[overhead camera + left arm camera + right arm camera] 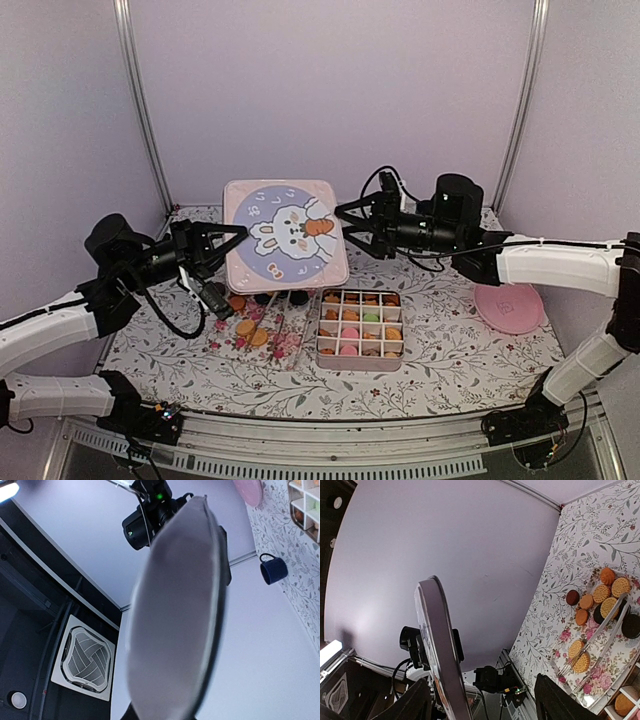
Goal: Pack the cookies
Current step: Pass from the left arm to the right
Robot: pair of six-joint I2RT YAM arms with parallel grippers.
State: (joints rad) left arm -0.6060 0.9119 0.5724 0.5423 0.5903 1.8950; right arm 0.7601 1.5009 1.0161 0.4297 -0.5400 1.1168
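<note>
The lid's free edge (341, 238) (453, 690) is off-centre between my right gripper's fingers, to the left in the wrist view, so I will next move that way to centre it and close.
A square pink lid (285, 233) with a rabbit picture hangs in the air above the table's back middle. My left gripper (228, 240) is shut on its left edge, and the lid's grey underside (175, 620) takes up the middle of the left wrist view. My right gripper (345, 228) is open at the lid's right edge. In the right wrist view the lid (437, 645) stands edge-on just inside one finger (410, 702). Cookies (360, 322) fill the compartments of a pink box (318, 340). Several loose orange and dark cookies (250, 328) lie on a clear floral tray (228, 338), also seen in the right wrist view (607, 592).
A round pink plate (508, 307) lies at the right. A pair of tongs (590, 645) rests on the floral tray. A dark blue mug (273, 569) shows only in the left wrist view, beyond the lid. Purple walls close in the back and sides.
</note>
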